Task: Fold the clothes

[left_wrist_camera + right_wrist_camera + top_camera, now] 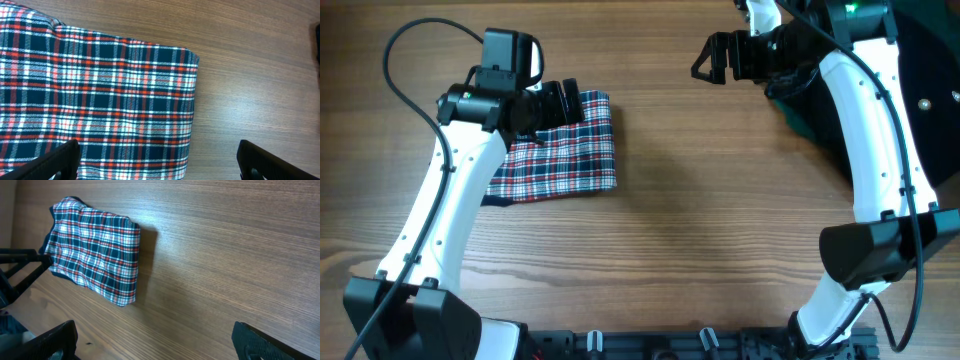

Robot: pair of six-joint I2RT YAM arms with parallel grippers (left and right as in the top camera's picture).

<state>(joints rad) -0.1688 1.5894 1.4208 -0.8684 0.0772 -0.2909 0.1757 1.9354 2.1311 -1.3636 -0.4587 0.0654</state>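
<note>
The robot will next lower its left gripper and move it toward the right in the overhead view, onto the plaid's folded edge by the bare wood.
The clothes (565,158) are one red, white and navy plaid garment lying folded into a compact rectangle on the left of the table. My left gripper (570,103) hovers open above its far edge. In the left wrist view the plaid (100,95) fills the left side, its folded edge running between the spread fingers of the left gripper (159,165). My right gripper (706,58) is open near the far edge of the table, well right of the garment. In the right wrist view, bare wood lies between the fingers of the right gripper (157,345) and the plaid (95,255) is further off.
Dark green fabric (802,112) and a black studded garment (932,90) lie at the far right, under the right arm. The wooden table (720,210) shows bare wood through the middle and front. The arm bases stand at the front edge.
</note>
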